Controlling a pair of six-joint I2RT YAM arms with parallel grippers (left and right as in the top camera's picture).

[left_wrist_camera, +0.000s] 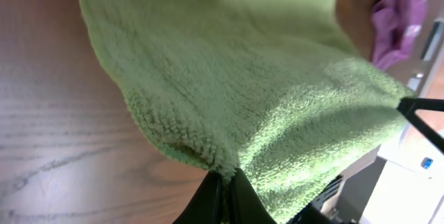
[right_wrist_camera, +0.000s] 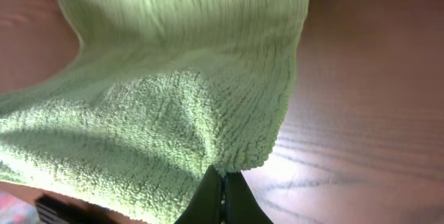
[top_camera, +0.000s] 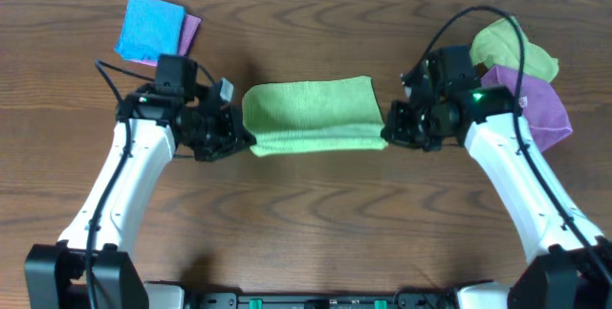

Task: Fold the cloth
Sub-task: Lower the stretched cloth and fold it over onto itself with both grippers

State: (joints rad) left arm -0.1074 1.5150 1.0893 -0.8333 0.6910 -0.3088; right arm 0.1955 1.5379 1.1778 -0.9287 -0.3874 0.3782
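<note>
The cloth's far part lies uncovered beyond its raised near edge, so next my right gripper needs to move outward, then down near the cloth's far corner on its side (top_camera: pixel 365 82) and release.
The lime-green cloth (top_camera: pixel 311 115) lies in the middle of the table, not yet folded over, its near edge held up off the wood. My left gripper (top_camera: pixel 241 138) is shut on its near left corner (left_wrist_camera: pixel 223 172). My right gripper (top_camera: pixel 387 135) is shut on its near right corner (right_wrist_camera: pixel 225 172). In the left wrist view the cloth (left_wrist_camera: pixel 229 71) fills most of the frame and hangs from the fingers. In the right wrist view the cloth (right_wrist_camera: pixel 173 92) drapes leftward from the pinched corner over the wood.
A blue cloth (top_camera: pixel 150 27) on a pink one (top_camera: pixel 190 30) lies at the back left. A second green cloth (top_camera: pixel 512 49) and a purple cloth (top_camera: pixel 535 103) lie at the back right, close behind my right arm; the purple one shows in the left wrist view (left_wrist_camera: pixel 399 19).
</note>
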